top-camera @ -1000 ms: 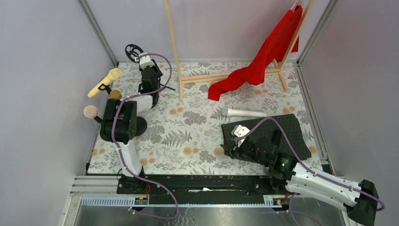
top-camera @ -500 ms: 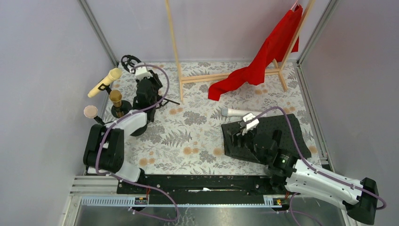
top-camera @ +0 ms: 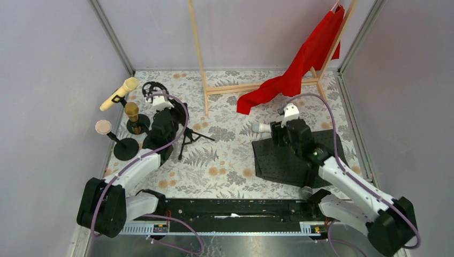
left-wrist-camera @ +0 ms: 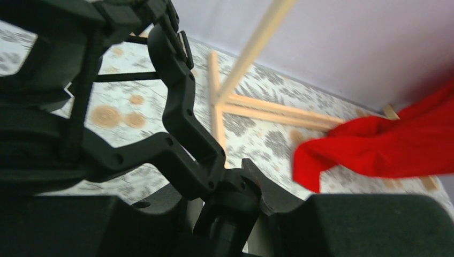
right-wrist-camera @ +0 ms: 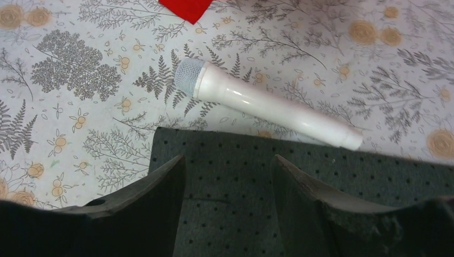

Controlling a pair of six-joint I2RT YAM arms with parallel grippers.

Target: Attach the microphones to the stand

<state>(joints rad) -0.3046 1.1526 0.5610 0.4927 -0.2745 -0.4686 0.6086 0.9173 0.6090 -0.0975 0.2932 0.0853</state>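
Note:
The stand is far from the white microphone, so my left gripper should next swing it back toward that microphone, onto the open floral cloth.
A black tripod stand with a ring clip stands at the left. My left gripper is shut on its shaft; in the left wrist view the stand's jointed arm rises from between the jaws of the gripper. A pale yellow microphone, a gold microphone and a pink microphone sit on holders along the left wall. The white microphone lies flat on the floral cloth. My right gripper hangs open just short of it, nothing between its fingers.
A black perforated mat lies under the right gripper, its far edge next to the white microphone. A wooden clothes rack with a red cloth stands at the back. Grey walls close in both sides.
The left arm has drawn the stand from the back corner toward the middle of the table. The right arm has reached away across the mat to the white microphone, its jaws opening.

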